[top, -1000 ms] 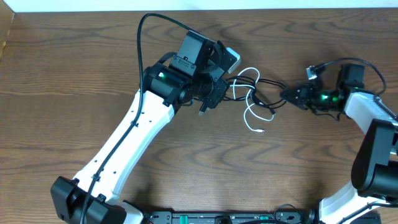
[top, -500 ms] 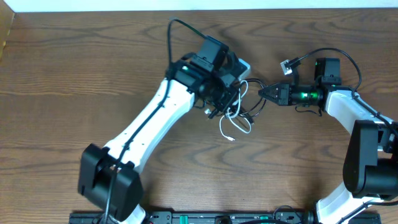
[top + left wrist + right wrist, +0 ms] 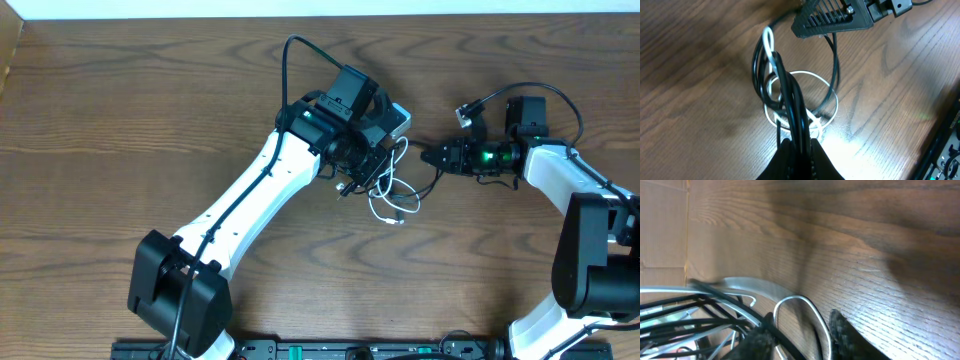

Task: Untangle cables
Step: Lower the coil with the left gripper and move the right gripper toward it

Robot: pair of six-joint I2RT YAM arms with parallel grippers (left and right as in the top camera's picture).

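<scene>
Next, my left gripper draws the black strands left in the overhead view and releases them onto bare wood, since they crowd the white cable.
The black cable and the white cable lie bunched in loose loops at the table's middle. My left gripper hangs over them. In the left wrist view it is shut on a bundle of black cable strands, with the white cable looping up beside them. My right gripper points left at the bundle, just to its right. In the right wrist view its fingers stand apart, with a white cable loop and a black cable strand lying between them.
A cardboard box stands at the far left edge. A black rail runs along the table's front. The right arm's own thick wire arches above its wrist. Bare wood surrounds the arms.
My left arm has swung right with the bundle and my right gripper has come left, so the cables have gone slack and bunched. The right fingers have parted.
</scene>
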